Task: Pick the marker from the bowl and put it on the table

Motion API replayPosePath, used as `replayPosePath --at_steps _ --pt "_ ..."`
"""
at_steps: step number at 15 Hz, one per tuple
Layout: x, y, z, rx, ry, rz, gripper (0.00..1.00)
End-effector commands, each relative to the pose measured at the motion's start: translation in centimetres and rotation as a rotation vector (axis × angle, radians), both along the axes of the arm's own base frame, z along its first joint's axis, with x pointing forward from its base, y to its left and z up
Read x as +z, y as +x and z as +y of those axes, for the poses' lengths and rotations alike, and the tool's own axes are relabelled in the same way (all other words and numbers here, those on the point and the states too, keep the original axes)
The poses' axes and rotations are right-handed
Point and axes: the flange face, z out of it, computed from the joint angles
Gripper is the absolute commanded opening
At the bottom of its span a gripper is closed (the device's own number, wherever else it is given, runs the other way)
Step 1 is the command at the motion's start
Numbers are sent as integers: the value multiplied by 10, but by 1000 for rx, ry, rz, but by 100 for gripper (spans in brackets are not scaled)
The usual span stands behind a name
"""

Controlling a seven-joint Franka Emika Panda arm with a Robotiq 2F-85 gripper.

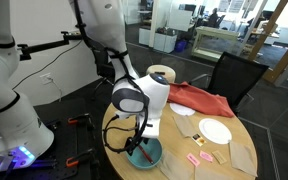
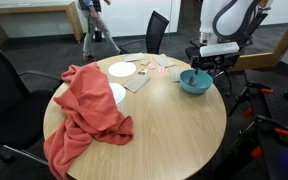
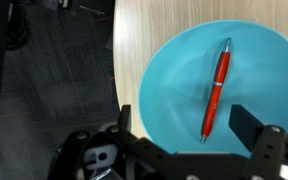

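I will next move my gripper down into the teal-blue bowl (image 3: 174, 70) and close on the marker's red end (image 3: 209, 122), because it lies below the gap between my open fingers.
The red marker (image 3: 216, 92) lies inside the teal-blue bowl (image 3: 174, 70), seen from above in the wrist view. The bowl stands at the edge of the round tan table (image 2: 164, 125) in both exterior views (image 1: 147, 155) (image 2: 194, 82). My gripper (image 3: 184, 120) is open, its two dark fingers on either side of the marker's lower tip, a little above it. In the exterior views the gripper (image 1: 139, 143) (image 2: 206, 66) hovers right over the bowl. Nothing is between the fingers.
A red cloth (image 2: 89, 115) covers much of the table. A white plate (image 2: 122, 69) and tan mats (image 2: 139, 80) lie at the far side. Black chairs (image 2: 156, 30) stand around the table. The table edge runs just beside the bowl (image 3: 116, 50).
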Motion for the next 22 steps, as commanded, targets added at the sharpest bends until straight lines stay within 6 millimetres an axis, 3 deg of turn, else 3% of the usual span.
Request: replayPosePath --at_steps 1,7,22 --pt "-12 5 -8 -36 -38 3 100" --pt "-30 11 -10 -8 -81 -22 100" --pt "-72 20 5 67 -141 -47 100"
